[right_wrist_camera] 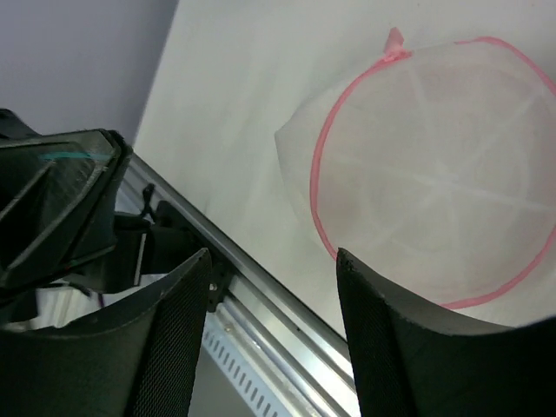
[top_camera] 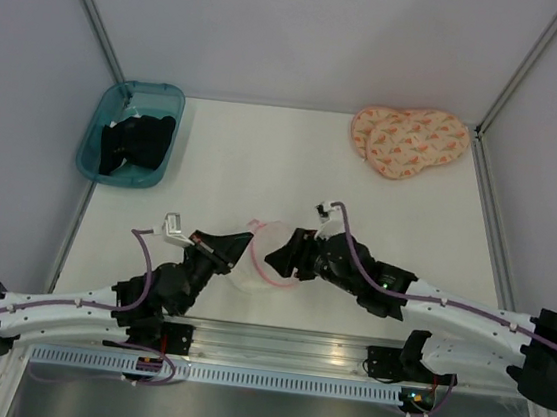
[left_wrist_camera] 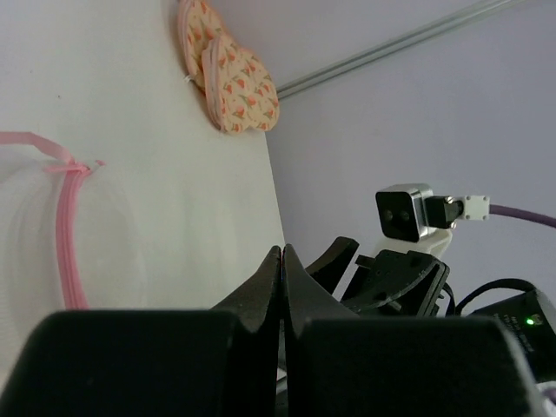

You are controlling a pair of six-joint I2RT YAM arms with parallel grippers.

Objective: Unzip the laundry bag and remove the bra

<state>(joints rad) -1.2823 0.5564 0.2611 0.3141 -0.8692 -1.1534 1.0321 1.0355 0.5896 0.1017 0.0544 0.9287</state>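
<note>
Next, the right gripper turns and moves down onto the edge's part nearest that bar (top_camera: 274, 284) (right_wrist_camera: 329, 247), as the laundry bag's pink edge curves from the tab toward the metal bar.
The laundry bag (top_camera: 263, 257) is a round white mesh pouch with pink edging, lying near the table's front edge between both grippers. It also shows in the right wrist view (right_wrist_camera: 434, 165) and at the left of the left wrist view (left_wrist_camera: 35, 243). Its pink tab (right_wrist_camera: 395, 39) sticks out at the rim. My left gripper (top_camera: 241, 248) is at the bag's left edge; its jaws (left_wrist_camera: 282, 254) are pressed shut with nothing visible between them. My right gripper (top_camera: 277, 260) hovers over the bag's right side, open and empty (right_wrist_camera: 274, 269). The bra cannot be made out through the mesh.
A teal bin (top_camera: 101, 133) with black clothing (top_camera: 137, 142) stands at the back left. A peach patterned pad (top_camera: 407, 141) lies at the back right, also in the left wrist view (left_wrist_camera: 230, 78). A metal rail (right_wrist_camera: 261, 321) runs along the table's front edge.
</note>
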